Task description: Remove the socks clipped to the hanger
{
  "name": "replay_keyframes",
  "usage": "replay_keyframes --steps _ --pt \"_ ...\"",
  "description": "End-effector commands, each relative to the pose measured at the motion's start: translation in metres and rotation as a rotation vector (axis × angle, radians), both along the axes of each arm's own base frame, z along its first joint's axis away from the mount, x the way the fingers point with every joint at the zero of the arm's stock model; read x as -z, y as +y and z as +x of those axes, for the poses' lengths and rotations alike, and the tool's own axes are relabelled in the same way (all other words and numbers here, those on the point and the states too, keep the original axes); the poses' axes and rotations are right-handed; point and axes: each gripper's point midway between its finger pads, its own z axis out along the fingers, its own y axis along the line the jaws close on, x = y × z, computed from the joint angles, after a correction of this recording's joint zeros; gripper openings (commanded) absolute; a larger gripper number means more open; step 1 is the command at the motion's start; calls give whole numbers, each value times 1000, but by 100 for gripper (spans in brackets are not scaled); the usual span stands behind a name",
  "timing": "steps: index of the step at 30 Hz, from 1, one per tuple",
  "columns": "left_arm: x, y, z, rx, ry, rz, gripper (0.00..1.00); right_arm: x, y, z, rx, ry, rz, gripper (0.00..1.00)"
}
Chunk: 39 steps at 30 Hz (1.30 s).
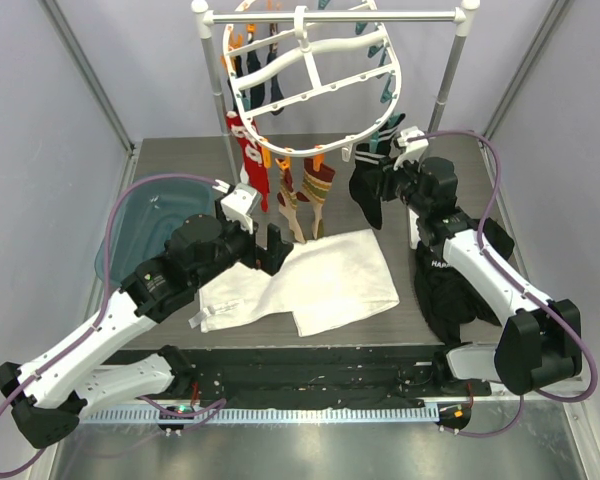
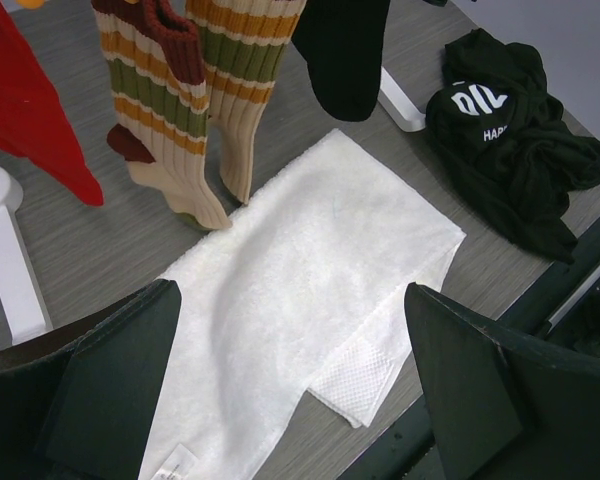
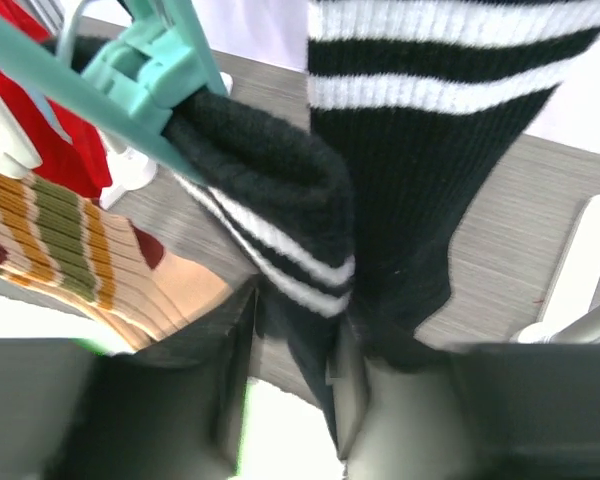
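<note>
The black sock's hanging foot [image 1: 367,196] [image 2: 346,82] dangles beyond my left gripper, to its right in the top view, so my left gripper will next move outward and across onto it.
The white oval hanger [image 1: 310,80] hangs from the rail by its hook, with socks clipped round its rim. At the front hang a red sock [image 1: 252,165], two brown striped socks [image 1: 305,195] and a black sock [image 1: 365,190] with white cuff stripes. Dark socks [image 1: 255,65] hang at the far rim. My right gripper [image 3: 295,310] is shut on the folded cuff of the black sock [image 3: 420,150], just below a teal clip [image 3: 145,70]. Over the white cloth my left gripper [image 2: 290,380] stands wide open and holds nothing, with the striped socks [image 2: 170,110] beyond it.
A large white cloth [image 1: 310,280] lies flat in the middle of the table. A black garment with white lettering [image 1: 445,290] is heaped at the right, under my right arm. The grey rail [image 1: 330,16] stands on two upright poles at the back. A teal bin [image 1: 145,225] sits at the left.
</note>
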Motion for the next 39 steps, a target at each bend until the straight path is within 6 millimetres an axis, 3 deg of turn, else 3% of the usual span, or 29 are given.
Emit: replay_keyframes --steps 1,2,3,4,8,15,20,28,39 --pt "-26 0 0 8 -66 -51 100 -28 8 -4 -54 -75 25 29" --pt "-25 0 1 3 -66 -49 100 -31 8 -7 -63 -73 32 23" --pt "-25 0 1 2 -66 -49 100 -35 10 -10 -71 -66 51 3" --pt "-24 0 2 -2 -65 -48 100 -41 12 -14 -74 -40 92 1" --pt "-24 -5 7 -12 -54 -63 100 -72 31 -45 -189 3 231 1" --pt "-66 -39 12 50 -14 -184 99 -111 44 -89 -263 27 390 1" --pt "-76 -71 25 87 -9 -250 99 -130 57 -114 -311 38 461 1" --pt "-79 -120 35 111 -135 -165 100 -145 57 -127 -291 109 590 1" --pt "-83 -158 49 129 -216 -200 98 -162 46 -126 -217 104 754 1"
